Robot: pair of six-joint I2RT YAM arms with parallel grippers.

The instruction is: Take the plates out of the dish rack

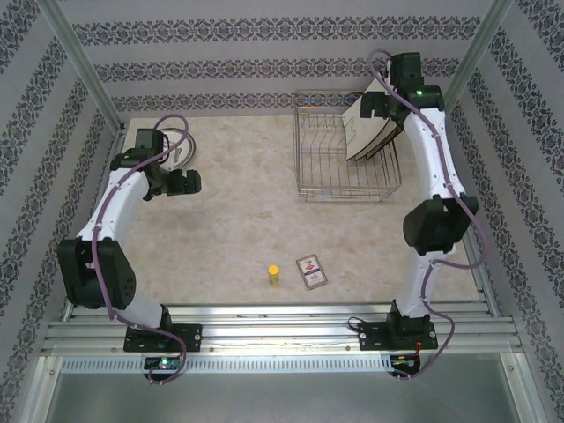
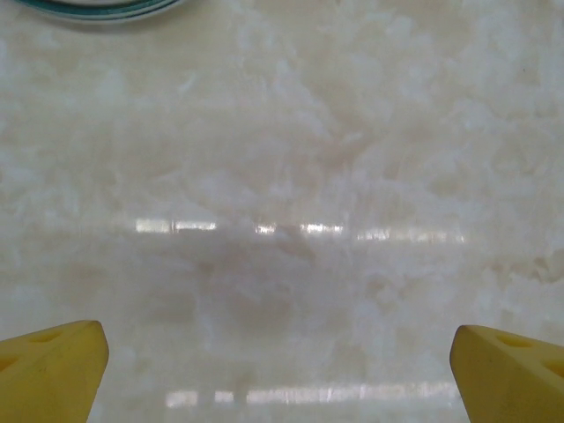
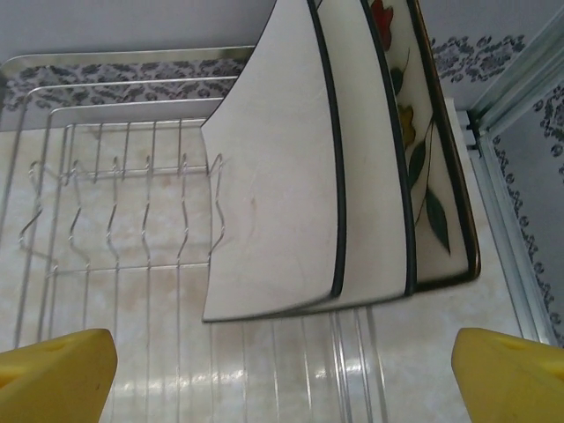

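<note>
My right gripper should move down and toward the dish rack's bare wires, onto the dark edge of the plate [image 3: 339, 194] beside them, because that edge is below the gripper's open fingers.
The chrome wire dish rack [image 1: 328, 181] stands at the back right of the table. Three square cream plates [image 1: 374, 134] with dark edges lean upright together at its right end. My right gripper [image 1: 371, 105] hovers just above them, open. From the right wrist, the plates [image 3: 282, 194] rise beyond the open gripper [image 3: 282, 374], the rearmost one showing painted flowers [image 3: 429, 150], with bare rack tines [image 3: 115, 203] to their left. My left gripper [image 1: 182, 183] is open over bare tabletop at the far left. A round plate [image 1: 187, 145] lies behind it, and its green rim [image 2: 106, 7] shows beyond the open left gripper [image 2: 282, 370].
A small yellow cylinder [image 1: 274, 275] and a picture card [image 1: 310, 270] lie near the front middle of the table. Patterned walls close in the back and both sides, with a metal frame post [image 3: 520, 220] just right of the rack.
</note>
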